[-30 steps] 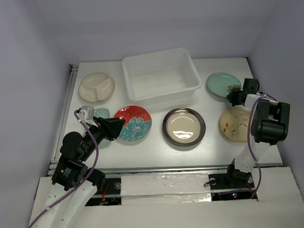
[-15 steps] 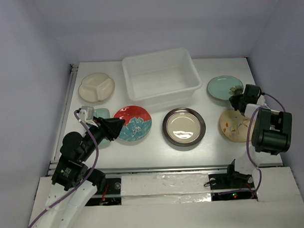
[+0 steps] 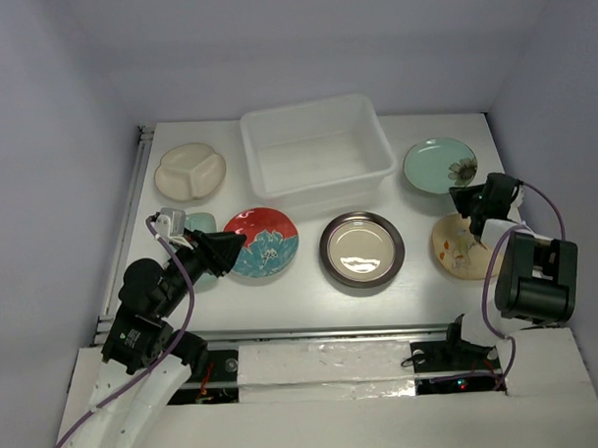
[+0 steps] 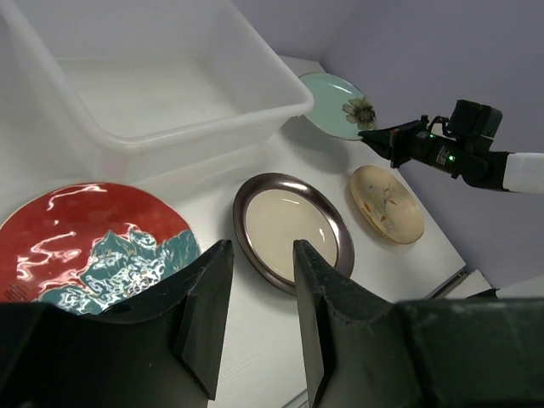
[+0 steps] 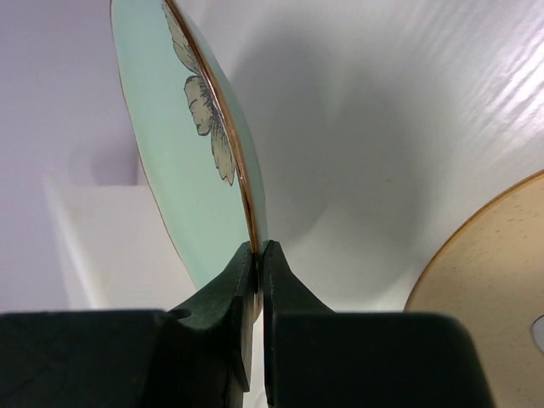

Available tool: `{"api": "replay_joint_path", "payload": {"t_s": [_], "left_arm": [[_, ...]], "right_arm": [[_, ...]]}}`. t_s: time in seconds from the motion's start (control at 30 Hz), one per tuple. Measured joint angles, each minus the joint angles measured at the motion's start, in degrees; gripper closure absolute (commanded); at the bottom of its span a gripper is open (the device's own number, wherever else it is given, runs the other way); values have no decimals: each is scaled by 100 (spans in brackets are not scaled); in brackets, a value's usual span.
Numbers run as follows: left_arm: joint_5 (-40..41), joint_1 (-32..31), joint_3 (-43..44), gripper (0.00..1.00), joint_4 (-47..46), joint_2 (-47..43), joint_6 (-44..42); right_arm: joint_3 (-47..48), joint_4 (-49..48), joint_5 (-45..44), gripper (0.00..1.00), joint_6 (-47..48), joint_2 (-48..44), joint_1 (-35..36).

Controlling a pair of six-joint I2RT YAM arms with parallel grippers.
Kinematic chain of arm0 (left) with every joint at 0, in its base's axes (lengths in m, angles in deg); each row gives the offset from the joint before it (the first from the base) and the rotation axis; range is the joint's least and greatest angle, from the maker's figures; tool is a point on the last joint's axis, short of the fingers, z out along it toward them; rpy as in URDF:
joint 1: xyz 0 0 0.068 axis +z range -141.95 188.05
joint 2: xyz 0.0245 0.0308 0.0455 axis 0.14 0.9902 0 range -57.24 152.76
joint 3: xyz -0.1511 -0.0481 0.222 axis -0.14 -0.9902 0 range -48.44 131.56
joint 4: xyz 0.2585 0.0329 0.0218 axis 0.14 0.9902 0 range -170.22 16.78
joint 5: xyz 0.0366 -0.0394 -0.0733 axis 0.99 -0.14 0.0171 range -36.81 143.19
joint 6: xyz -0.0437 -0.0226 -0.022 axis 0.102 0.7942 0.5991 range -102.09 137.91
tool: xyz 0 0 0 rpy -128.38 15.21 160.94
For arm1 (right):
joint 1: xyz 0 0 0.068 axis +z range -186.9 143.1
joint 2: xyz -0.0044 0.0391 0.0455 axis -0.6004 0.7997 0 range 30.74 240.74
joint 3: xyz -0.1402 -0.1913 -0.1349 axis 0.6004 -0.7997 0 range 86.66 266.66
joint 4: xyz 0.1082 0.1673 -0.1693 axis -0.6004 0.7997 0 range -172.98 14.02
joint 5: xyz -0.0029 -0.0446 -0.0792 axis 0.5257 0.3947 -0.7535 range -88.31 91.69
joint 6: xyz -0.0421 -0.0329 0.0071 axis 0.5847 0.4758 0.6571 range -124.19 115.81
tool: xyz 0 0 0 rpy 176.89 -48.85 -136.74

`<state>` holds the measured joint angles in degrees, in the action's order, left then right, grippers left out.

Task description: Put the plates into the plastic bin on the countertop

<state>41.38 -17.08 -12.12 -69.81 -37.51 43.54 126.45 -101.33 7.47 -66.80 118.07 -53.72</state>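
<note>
The robot's right gripper will next rise, cross the plastic bin's side and lower within, since that side stands between the pale teal plate (image 3: 438, 164) and the bin's empty bottom inside.
My right gripper (image 3: 464, 195) (image 5: 258, 248) is shut on the near rim of the pale teal plate (image 3: 438, 164) (image 5: 183, 170), which is tilted up off the countertop (image 3: 419, 279). The cream floral plate (image 3: 461, 248) (image 5: 489, 280) lies just beside it. My left gripper (image 3: 237, 248) (image 4: 259, 246) hangs open and empty over the left edge of the red plate (image 3: 265, 241) (image 4: 93, 242). The dark-rimmed metallic plate (image 3: 362, 248) (image 4: 293, 228) sits in the middle. The plastic bin (image 3: 316, 153) (image 4: 153, 85) holds nothing. A cream divided plate (image 3: 189, 172) and a small mint plate (image 3: 200, 224) lie at the left.
A metal rail (image 3: 132, 215) runs along the countertop's left edge. Grey walls close in the back and both sides. The right arm's body (image 3: 531, 265) stands over the near right corner; in the left wrist view that arm (image 4: 442, 149) reaches across above the floral plate (image 4: 387, 204).
The right wrist has drawn back toward the near side with the pale teal plate in its jaws, and the plate has tipped up. The left arm has not moved.
</note>
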Motion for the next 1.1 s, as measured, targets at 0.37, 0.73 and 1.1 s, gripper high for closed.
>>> {"api": "replay_joint_path", "payload": {"t_s": [0.37,0.73,1.1], "left_arm": [[-7,0,-17,69,-2,79,0],[-17,7,-22,69,11,116,0],[-17,85,-24,69,11,153,0]], "right_arm": [[-511,-922,691,100,-17,-975,-197],[-83,-251,1202,100,457,-1869,-87],[3016,1412,1027,100,1589,-238,2288]]}}
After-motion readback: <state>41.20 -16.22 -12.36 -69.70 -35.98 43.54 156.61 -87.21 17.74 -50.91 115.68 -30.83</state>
